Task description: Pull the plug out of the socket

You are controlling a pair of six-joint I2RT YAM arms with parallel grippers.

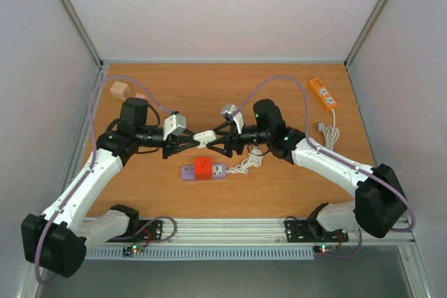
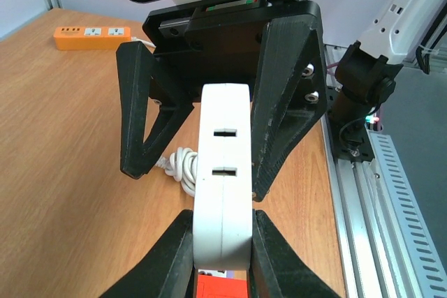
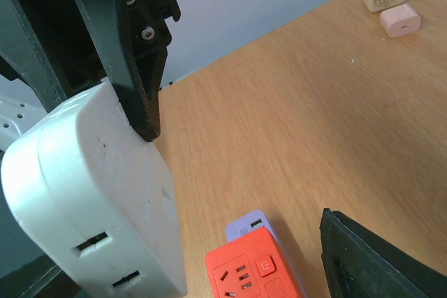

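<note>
My left gripper should swing outward and down to let go of the block (image 1: 202, 137) next to the pink charger, because that spot on the tabletop is below and outward of my gripper.
A white socket block (image 1: 202, 137) with two slots in its side hangs in mid-air between both arms. My left gripper (image 2: 222, 246) is shut on its near end (image 2: 223, 172), one finger (image 2: 276, 256) pressed to each side. My right gripper (image 1: 214, 142) is open and straddles the far end; one finger (image 2: 279, 102) lies along the block, the other (image 2: 133, 123) stands well off it. In the right wrist view the block (image 3: 98, 193) fills the left and my own finger (image 3: 377, 263) is far to its right. I cannot make out a plug on the block.
Below the grippers a purple power strip (image 1: 218, 172) lies on the table with a red adapter (image 1: 203, 167) on it and a coiled white cord (image 1: 248, 163). An orange strip (image 1: 323, 93) lies back right. A beige cube (image 1: 120, 90) and a pink charger (image 3: 399, 20) sit back left.
</note>
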